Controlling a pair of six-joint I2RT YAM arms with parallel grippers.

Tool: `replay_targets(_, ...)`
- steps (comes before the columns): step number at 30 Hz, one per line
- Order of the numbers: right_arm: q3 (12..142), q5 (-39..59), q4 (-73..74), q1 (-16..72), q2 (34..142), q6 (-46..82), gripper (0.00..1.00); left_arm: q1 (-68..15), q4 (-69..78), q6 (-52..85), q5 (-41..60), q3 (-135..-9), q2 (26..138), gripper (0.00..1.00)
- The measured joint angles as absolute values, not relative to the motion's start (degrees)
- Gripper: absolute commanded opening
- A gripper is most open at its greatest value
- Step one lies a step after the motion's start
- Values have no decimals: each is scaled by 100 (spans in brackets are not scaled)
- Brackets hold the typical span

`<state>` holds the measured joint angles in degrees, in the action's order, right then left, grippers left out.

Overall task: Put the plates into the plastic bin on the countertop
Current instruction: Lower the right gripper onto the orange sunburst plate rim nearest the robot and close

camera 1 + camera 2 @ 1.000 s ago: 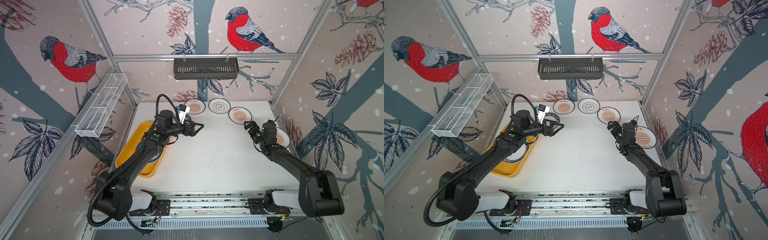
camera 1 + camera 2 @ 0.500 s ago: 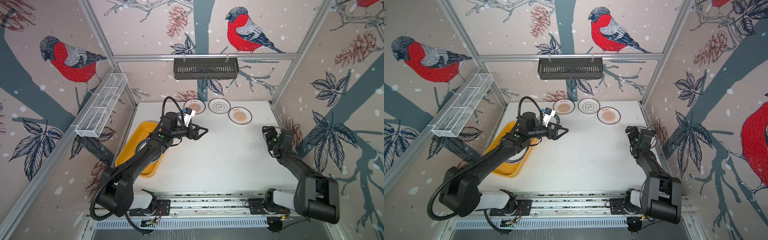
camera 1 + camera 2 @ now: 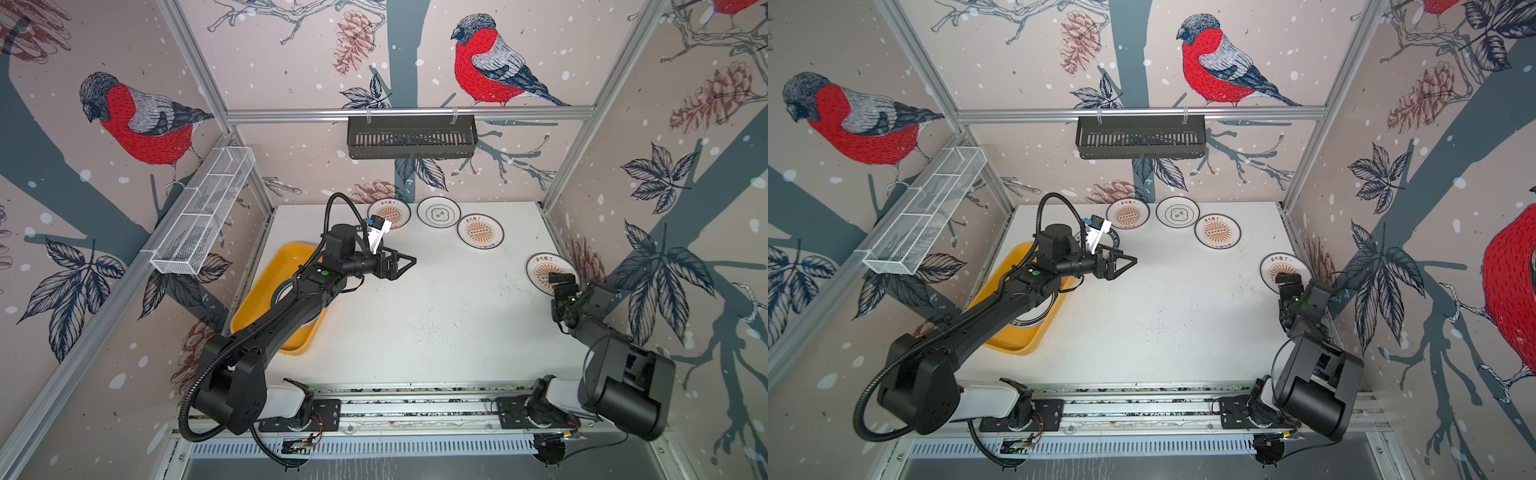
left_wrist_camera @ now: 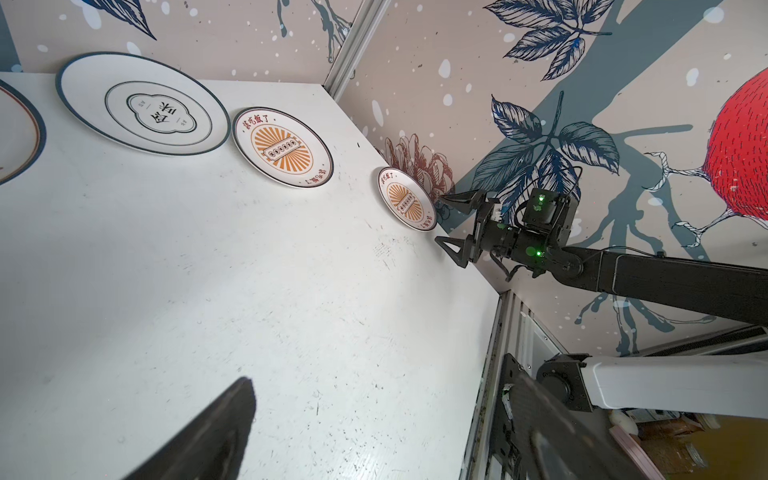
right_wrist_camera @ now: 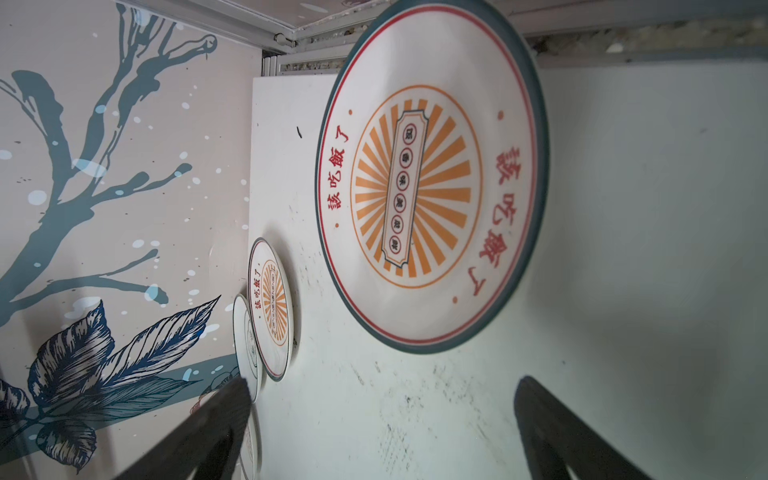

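Observation:
The sunburst plate's near rim (image 5: 436, 347) is below my right gripper, raised off the countertop, so I need to lower the gripper next and turn its open fingers to go on both sides of that rim.
Four plates lie along the back of the countertop (image 3: 415, 324): one partly hidden behind my left gripper, a sunburst plate (image 3: 388, 213), an emblem plate (image 3: 438, 212) and another sunburst plate (image 3: 480, 231). A further sunburst plate (image 3: 542, 268) (image 5: 432, 183) lies at the right edge. My right gripper (image 3: 559, 284) (image 5: 382, 386) stands open just in front of it, apart from it. The yellow plastic bin (image 3: 259, 299) sits at the left with a plate (image 3: 1038, 318) inside, mostly hidden under my left arm. My left gripper (image 3: 405, 266) (image 4: 382, 390) hovers open and empty right of the bin.
A black slatted basket (image 3: 411, 139) hangs on the back wall. A white wire-mesh basket (image 3: 203, 216) hangs on the left wall. Aluminium rails (image 3: 415, 399) with both arm bases run along the front edge. Patterned walls close in the left, back and right sides.
My right gripper has drawn back from the middle right to the right edge, uncovering the plate there. My left gripper has shifted a little to the right, away from the bin.

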<state>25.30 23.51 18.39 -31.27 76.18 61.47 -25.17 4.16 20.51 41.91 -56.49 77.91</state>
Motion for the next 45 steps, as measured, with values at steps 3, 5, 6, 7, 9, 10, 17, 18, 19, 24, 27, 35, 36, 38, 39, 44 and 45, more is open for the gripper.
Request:
replay_targets(3, 2449, 2552, 1970, -3280, 7839, 6152, 95, -2517, 360, 2032, 4180, -5649, 7800, 96)
replay_targets(5, 2383, 2683, 2104, -3334, 7950, 6173, 95, -2517, 331, 1992, 4176, -5649, 7804, 96)
replay_targets(6, 2370, 2724, 2143, -3347, 7994, 6191, 94, -2517, 320, 1975, 4176, -5649, 7804, 96)
replay_targets(7, 2359, 2786, 2196, -3367, 8053, 6243, 93, -2521, 314, 1955, 4174, -5649, 7804, 96)
replay_targets(9, 2351, 2860, 2303, -3422, 8154, 6292, 92, -2523, 296, 1946, 4171, -5649, 7804, 96)
replay_targets(10, 2351, 2886, 2375, -3439, 8208, 6300, 92, -2523, 285, 1942, 4169, -5649, 7802, 96)
replay_targets(17, 2390, 3114, 2926, -3529, 8654, 6438, 87, -2523, 213, 1881, 4012, -5666, 7736, 96)
replay_targets(18, 2394, 3151, 3015, -3531, 8720, 6458, 85, -2523, 152, 1857, 3988, -5708, 7736, 96)
replay_targets(19, 2399, 3181, 3085, -3533, 8790, 6458, 83, -2526, 119, 1833, 3946, -5756, 7732, 96)
replay_targets(24, 2445, 3315, 3430, -3542, 9120, 6602, 74, -2528, 54, 1754, 3848, -5800, 7679, 96)
replay_targets(27, 2519, 3365, 3470, -3546, 9255, 6672, 69, -2528, 5, 1702, 3739, -5826, 7686, 96)
replay_targets(35, 2412, 3358, 3638, -3577, 9336, 6901, 58, -2528, -54, 1612, 3590, -5863, 7651, 96)
replay_targets(36, 2401, 3365, 3673, -3579, 9351, 6919, 54, -2528, -54, 1612, 3586, -5863, 7640, 96)
replay_targets(38, 2338, 3356, 3804, -3581, 9408, 6963, 47, -2528, -54, 1610, 3579, -5872, 7620, 96)
replay_targets(39, 2298, 3354, 3861, -3581, 9428, 7035, 41, -2528, -54, 1610, 3579, -5874, 7616, 96)
replay_targets(44, 2161, 3321, 4053, -3594, 9553, 7196, 28, -2528, -54, 1610, 3579, -5874, 7614, 96)
replay_targets(45, 2154, 3323, 4086, -3594, 9566, 7199, 24, -2528, -54, 1610, 3579, -5874, 7616, 96)
